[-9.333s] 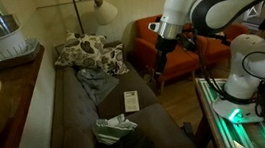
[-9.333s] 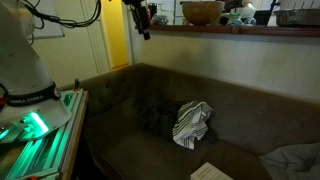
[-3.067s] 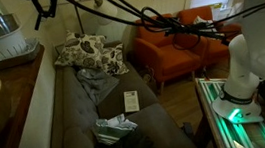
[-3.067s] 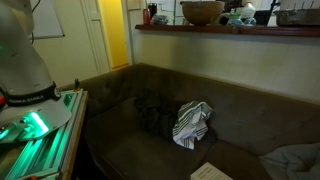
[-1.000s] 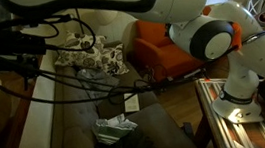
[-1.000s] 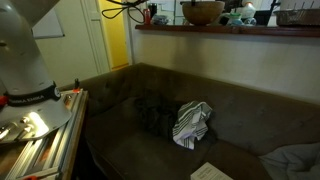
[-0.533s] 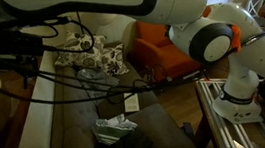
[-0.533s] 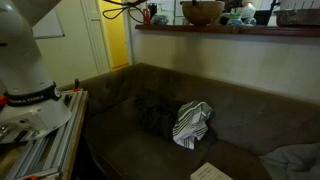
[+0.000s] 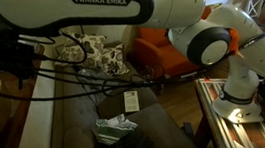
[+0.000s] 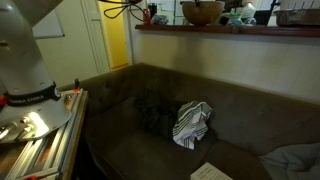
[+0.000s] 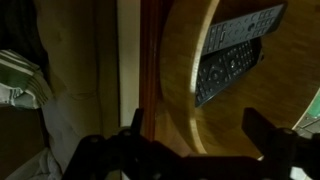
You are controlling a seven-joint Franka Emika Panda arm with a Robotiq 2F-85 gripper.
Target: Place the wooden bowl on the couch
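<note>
I need to lower my gripper nearly straight down onto the bowl's thick rim [image 11: 194,122], because its open fingers are already on either side of the rim.
The wooden bowl [image 11: 175,70] fills only the right part of the wrist view, light tan with a thick rim, and two dark remote controls [image 11: 240,45] lie inside it. My gripper [image 11: 200,135] is open, with one finger on each side of the bowl's rim and not closed on it. In an exterior view the bowl [image 10: 202,12] stands on the high wooden shelf [image 10: 230,28] above the couch [image 10: 150,110]; the gripper is outside that frame. My arm [image 9: 95,8] stretches over the couch [image 9: 77,120] toward the shelf and hides little of the bowl.
Floral pillows [image 9: 95,53], a crumpled cloth and a booklet [image 9: 131,101] lie on the couch. A striped cloth [image 10: 190,122] lies on the seat. The orange armchair [image 9: 160,46] stands beyond it. Other items [image 10: 295,15] share the shelf beside the bowl.
Over the earlier frames my arm has swung from beside the armchair across to the shelf. In the last second it has shifted only slightly. The bowl has not moved.
</note>
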